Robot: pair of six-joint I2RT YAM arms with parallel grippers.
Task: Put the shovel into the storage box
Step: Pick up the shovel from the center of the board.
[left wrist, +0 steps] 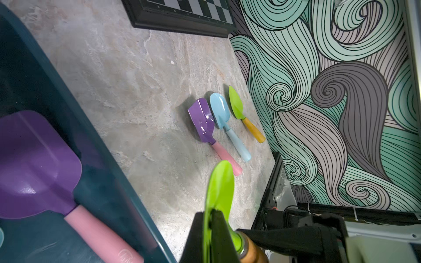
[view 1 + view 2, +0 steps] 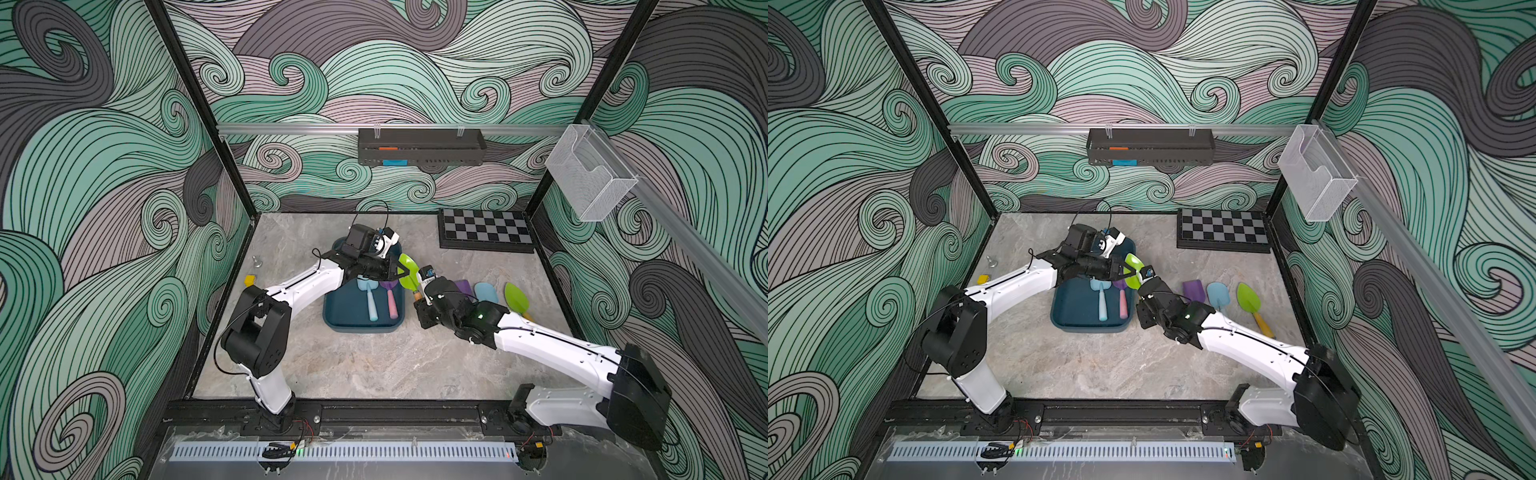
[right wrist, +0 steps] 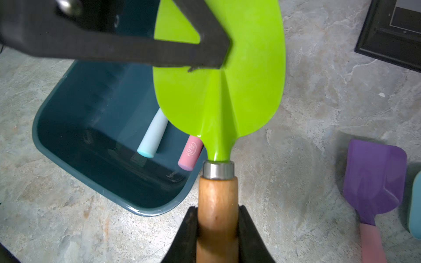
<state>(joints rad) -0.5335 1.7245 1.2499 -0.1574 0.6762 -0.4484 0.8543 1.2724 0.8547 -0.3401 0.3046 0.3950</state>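
Note:
The box's bare bottom is below my left gripper beyond the light-blue shovel (image 2: 370,299), so the gripper will swing past that shovel and down to release the green shovel's blade.
A green shovel (image 2: 408,272) with a wooden handle hangs in the air beside the right rim of the dark teal storage box (image 2: 361,330). My left gripper (image 1: 210,214) is shut on the edge of the shovel's green blade (image 1: 219,182). My right gripper (image 3: 217,211) clasps the wooden handle (image 3: 216,200), with both jaws against it. In the right wrist view a left finger (image 3: 193,54) crosses the blade (image 3: 250,79) above the box (image 3: 136,208). A light-blue shovel (image 2: 370,299) and a purple shovel with a pink handle (image 2: 390,299) lie inside the box.
On the table to the right lie a purple shovel (image 2: 1194,291), a light-blue one (image 2: 1219,295) and a green one with a yellow handle (image 2: 1250,301). A chessboard (image 2: 484,230) sits at the back right. A yellow block (image 2: 249,279) lies at the left edge.

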